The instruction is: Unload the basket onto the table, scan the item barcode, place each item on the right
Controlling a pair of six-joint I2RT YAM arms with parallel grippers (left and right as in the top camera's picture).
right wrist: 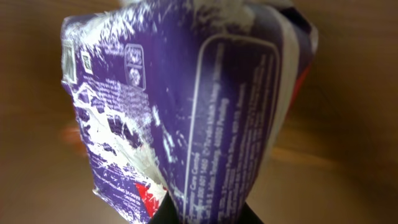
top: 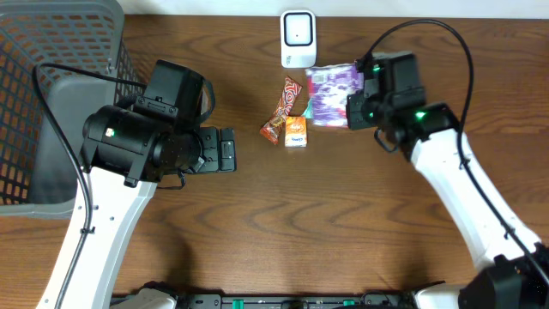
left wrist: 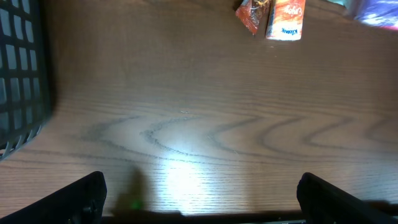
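Next, my right gripper draws back and down to release the packet on empty wood beside the orange box, as that lies below and back of it.
A purple and white crinkled packet hangs in my right gripper, which is shut on its edge, just right of the white barcode scanner at the table's back. In the right wrist view the purple packet fills the frame, pinched at the bottom between my right gripper's dark fingers. My left gripper stands open over bare wood left of the middle, its fingertips wide apart with nothing between them.
A red-brown snack wrapper and a small orange box lie below the scanner; the orange box also shows at the top of the left wrist view. A grey plastic basket fills the left side.
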